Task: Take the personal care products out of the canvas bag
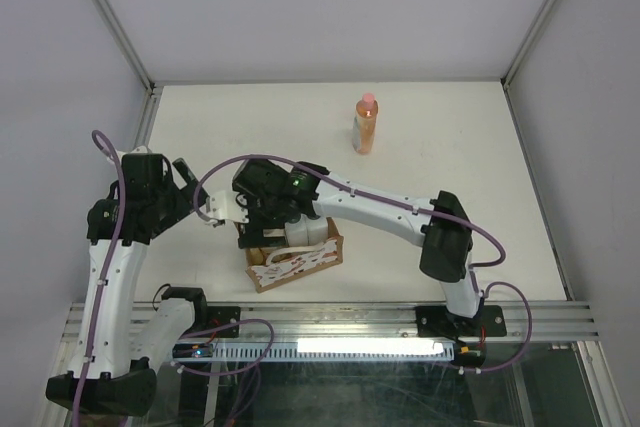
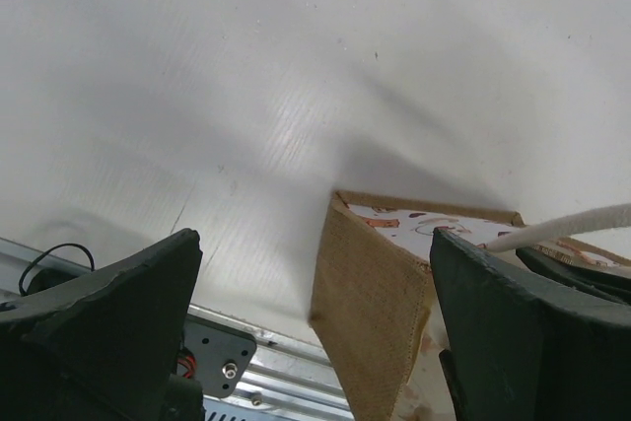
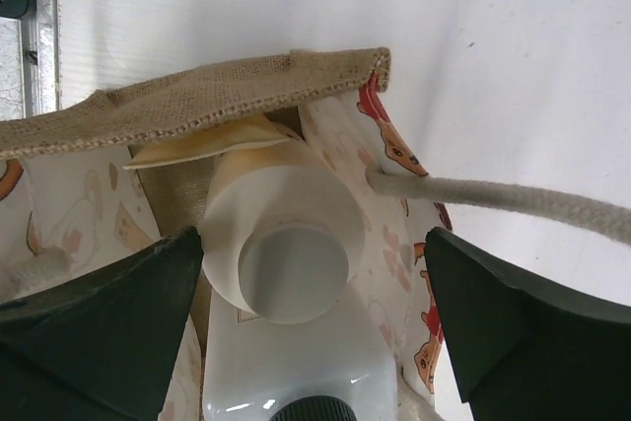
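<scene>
My right gripper should go down into the bag next and close around the beige bottle's round shoulder [image 3: 282,202], because that is below it, lined up between its fingers.
The canvas bag [image 1: 295,259] stands near the table's front edge, with a burlap side [image 2: 370,313] and cream patterned panels [image 3: 394,160]. My right gripper [image 1: 270,235] hangs over its mouth. It is open [image 3: 314,244], its fingers either side of a pale bottle with a pale round cap [image 3: 293,258], not touching it. A white bottle with a dark cap [image 3: 296,372] lies beside that one inside the bag. An orange bottle with a pink cap [image 1: 366,125] stands on the table at the back. My left gripper [image 1: 205,199] is open [image 2: 314,244] just left of the bag, holding nothing.
A cream rope handle [image 3: 513,199] stretches across the bag's front side. A metal rail [image 1: 330,317] runs along the near table edge, close in front of the bag. Grey walls enclose the white table [image 1: 450,147] on three sides. Purple cables loop off both arms.
</scene>
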Robot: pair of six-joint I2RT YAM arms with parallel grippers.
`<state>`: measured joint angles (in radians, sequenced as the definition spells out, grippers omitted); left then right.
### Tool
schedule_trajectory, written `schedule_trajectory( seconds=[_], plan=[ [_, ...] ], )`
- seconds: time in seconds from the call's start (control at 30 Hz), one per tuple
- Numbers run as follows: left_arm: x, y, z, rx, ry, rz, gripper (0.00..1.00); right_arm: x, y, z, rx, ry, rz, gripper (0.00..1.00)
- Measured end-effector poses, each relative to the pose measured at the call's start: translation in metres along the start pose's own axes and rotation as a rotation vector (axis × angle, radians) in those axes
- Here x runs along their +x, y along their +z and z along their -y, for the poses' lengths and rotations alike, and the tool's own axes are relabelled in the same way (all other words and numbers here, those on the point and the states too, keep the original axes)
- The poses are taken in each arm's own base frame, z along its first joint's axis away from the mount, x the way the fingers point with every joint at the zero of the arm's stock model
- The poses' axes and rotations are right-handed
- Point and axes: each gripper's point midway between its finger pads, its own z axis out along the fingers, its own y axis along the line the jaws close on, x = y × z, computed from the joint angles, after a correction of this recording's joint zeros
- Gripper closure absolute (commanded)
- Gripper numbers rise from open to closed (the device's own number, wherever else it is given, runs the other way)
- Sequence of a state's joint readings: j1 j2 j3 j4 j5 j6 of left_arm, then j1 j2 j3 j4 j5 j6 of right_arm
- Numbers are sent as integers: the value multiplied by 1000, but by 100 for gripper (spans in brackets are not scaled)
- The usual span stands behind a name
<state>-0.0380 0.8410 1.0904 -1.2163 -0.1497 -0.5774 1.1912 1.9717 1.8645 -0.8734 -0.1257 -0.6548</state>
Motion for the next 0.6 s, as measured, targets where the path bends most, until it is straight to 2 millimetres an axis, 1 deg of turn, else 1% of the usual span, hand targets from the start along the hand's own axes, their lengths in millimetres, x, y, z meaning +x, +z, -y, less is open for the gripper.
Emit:
schedule_trajectory(
  seconds=[0.1,0.17,0.3,0.43,0.6],
  plan=[
    [-1,4,1,5,-2,5,1,2,3,-1,1,-5,-13,3],
    [-1,9,5,18,-1,2,1,6,8,-3,-6,0,-14,1],
    [0,21,14,43,10,-32,1,21,22,-7,-36,33,3,1],
    [-1,33,22,51,24,-61,1,22,16,-4,-49,36,6,2],
    [-7,39,27,57,46,-66,1,19,13,-4,-69,28,-18,2]
  ],
)
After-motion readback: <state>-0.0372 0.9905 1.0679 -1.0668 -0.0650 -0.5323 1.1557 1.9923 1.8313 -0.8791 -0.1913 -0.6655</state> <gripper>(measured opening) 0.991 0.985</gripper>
